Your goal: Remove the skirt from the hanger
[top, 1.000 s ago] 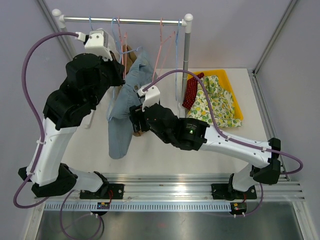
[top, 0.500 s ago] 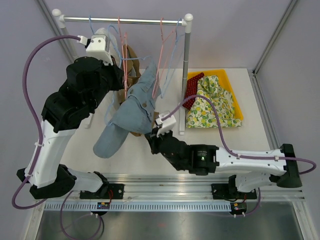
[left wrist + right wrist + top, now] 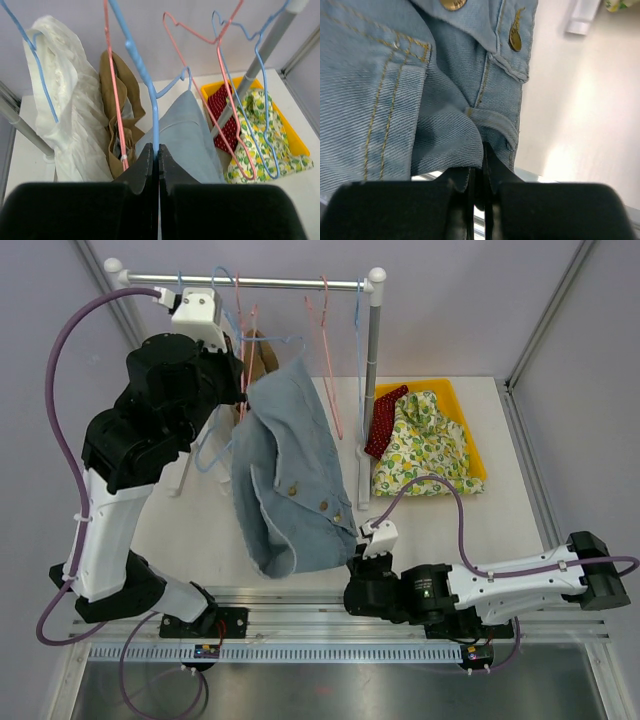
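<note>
Other cloths lie in the yellow tray, so my right gripper needs to carry the skirt's fold up and outward over the tray and release it there.
The skirt [image 3: 290, 480] is pale blue denim with brass buttons. It stretches from a blue hanger [image 3: 145, 75] by the rack down toward the near table edge. My left gripper [image 3: 156, 150] is shut on the blue hanger's wire, just above the skirt's top [image 3: 187, 135]; in the top view it [image 3: 240, 390] sits left of the skirt. My right gripper [image 3: 481, 150] is shut on a fold of the skirt's hem [image 3: 445, 145], at the skirt's low right corner [image 3: 352, 562] near the table's front rail.
A clothes rail [image 3: 250, 281] with a grey post [image 3: 372, 370] carries pink hangers [image 3: 325, 360], a white garment [image 3: 65, 100] and a brown one [image 3: 120, 100]. A yellow tray [image 3: 474, 452] at the right holds a lemon-print cloth [image 3: 425, 440] and a red dotted cloth [image 3: 385, 420].
My right gripper closed on the skirt and drew back toward the near edge, pulling the denim out long and flat. The left gripper stayed shut on the hanger.
</note>
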Tool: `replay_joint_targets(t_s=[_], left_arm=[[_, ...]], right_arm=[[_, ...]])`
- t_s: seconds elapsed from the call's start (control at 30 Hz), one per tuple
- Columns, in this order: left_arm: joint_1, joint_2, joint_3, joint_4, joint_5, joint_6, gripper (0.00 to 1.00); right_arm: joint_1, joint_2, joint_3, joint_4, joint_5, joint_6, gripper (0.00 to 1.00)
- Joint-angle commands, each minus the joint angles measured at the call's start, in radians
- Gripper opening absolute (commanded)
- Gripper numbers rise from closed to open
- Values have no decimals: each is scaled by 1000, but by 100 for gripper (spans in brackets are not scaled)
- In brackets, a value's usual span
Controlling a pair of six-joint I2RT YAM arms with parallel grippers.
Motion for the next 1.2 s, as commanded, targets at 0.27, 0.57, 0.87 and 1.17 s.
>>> replay_joint_targets(t_s=[0.27,0.57,0.87,1.17], left_arm=[[18,-66,18,210,-102,35,0],[16,-225,-339,270,-25,-50,0],[10,-215,-407,310,-15,-76,0],[4,-169,-428,347,-27,-78,0]], right_arm=[[18,-111,161,-361,246,94,0],[17,-433,333,598,414,-1387,0],[17,-383,627,1053,245,-2098,0],[20,-129,942,945,383,-2560,0]])
